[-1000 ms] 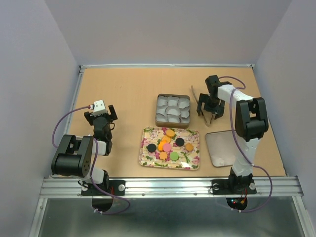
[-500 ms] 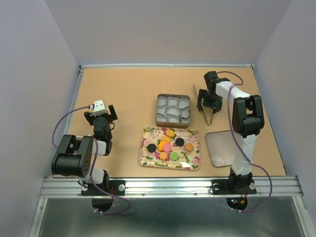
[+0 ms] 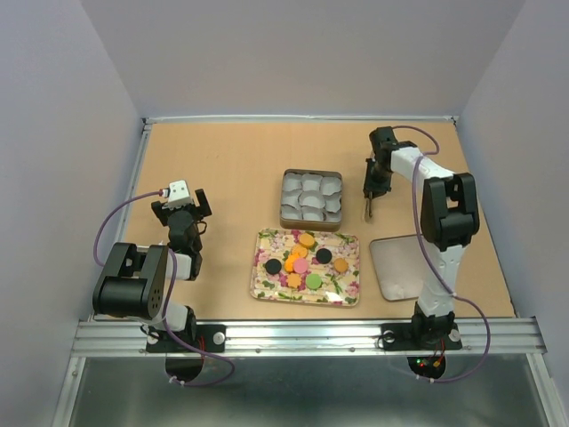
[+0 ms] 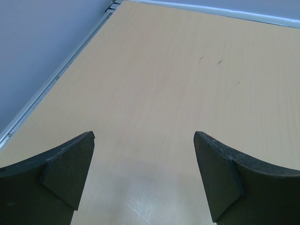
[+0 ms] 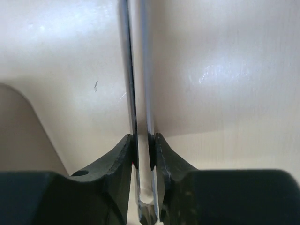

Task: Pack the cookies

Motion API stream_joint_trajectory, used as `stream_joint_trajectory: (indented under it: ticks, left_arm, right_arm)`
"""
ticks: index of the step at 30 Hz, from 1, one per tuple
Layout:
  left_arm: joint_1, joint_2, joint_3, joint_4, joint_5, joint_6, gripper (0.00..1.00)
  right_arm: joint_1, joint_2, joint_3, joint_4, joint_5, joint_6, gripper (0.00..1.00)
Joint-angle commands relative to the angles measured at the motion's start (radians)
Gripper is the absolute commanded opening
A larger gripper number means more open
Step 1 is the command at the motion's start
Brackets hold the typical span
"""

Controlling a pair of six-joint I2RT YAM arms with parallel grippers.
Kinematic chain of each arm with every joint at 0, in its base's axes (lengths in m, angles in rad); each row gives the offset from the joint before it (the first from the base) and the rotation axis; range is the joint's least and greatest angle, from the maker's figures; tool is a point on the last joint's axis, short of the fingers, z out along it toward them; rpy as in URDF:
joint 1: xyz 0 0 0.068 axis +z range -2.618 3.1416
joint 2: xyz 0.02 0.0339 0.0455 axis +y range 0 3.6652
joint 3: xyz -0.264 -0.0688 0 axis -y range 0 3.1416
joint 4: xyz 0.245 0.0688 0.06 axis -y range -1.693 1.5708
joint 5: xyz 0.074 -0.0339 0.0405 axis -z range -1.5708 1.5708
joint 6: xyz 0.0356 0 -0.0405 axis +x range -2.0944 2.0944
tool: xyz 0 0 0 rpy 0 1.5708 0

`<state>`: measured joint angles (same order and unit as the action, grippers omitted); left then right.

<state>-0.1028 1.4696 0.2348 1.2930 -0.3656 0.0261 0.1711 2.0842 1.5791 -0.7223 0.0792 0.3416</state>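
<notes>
Next, the right gripper lifts, turns and carries the tongs back above the black cookie nearer the lid (image 3: 324,255) to release their shut arms, since that lies back from it.
Several cookies (image 3: 300,265) in black, orange, yellow, pink and green lie grouped on a floral tray (image 3: 263,288) at the table's middle front. Behind the tray stands a metal tin (image 3: 310,224) filled with white paper cups. To the right of the tin my right gripper (image 3: 372,189) is down at the table, shut on a pair of metal tongs (image 3: 367,211). In the right wrist view the fingers (image 5: 123,154) press the two tong arms (image 5: 128,70) close together. At the far left my left gripper (image 3: 181,206) stands open over bare wood (image 4: 154,84), holding nothing.
A flat silver lid (image 3: 396,267) lies right of the floral tray, near the right arm's base. A raised rail (image 3: 142,178) borders the table on the left, and grey walls close in the back and sides.
The right gripper was already down at the tongs and has closed on them, squeezing the spread arms together. The left arm has not moved.
</notes>
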Motion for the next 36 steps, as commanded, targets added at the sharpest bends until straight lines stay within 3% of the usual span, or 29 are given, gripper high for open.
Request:
stream_joint_trajectory:
  ticks: [1,5,9,14,21,27,32,36]
  left_arm:
    - [0.005,-0.009,-0.006,0.284,-0.002,0.018,0.99]
    - [0.005,-0.009,-0.006,0.284,-0.001,0.018,0.99]
    - [0.005,-0.009,-0.006,0.284,0.001,0.018,0.99]
    - [0.005,-0.011,-0.005,0.281,-0.001,0.018,0.99]
    - [0.005,-0.009,-0.006,0.284,-0.001,0.020,0.99]
    - [0.005,-0.009,-0.006,0.285,-0.001,0.017,0.99]
    - [0.005,-0.009,-0.006,0.284,-0.001,0.018,0.99]
    - [0.003,-0.012,-0.005,0.295,-0.018,0.031,0.99]
  right_arm:
    - [0.008,-0.131,0.059,-0.021,-0.005,0.019,0.10]
    - [0.014,-0.226,0.153,-0.123,-0.073,0.046,0.02]
    - [0.018,-0.375,0.147,-0.178,-0.192,0.086,0.00]
    - [0.053,-0.577,0.023,-0.206,-0.499,0.151,0.00]
    - [0.364,-0.686,-0.011,-0.474,-0.355,0.261,0.00]
    - [0.427,-0.788,-0.025,-0.635,-0.357,0.339,0.01]
    - [0.444,-0.872,-0.128,-0.667,-0.421,0.378,0.00]
    - [0.563,-0.877,-0.202,-0.667,-0.411,0.463,0.00]
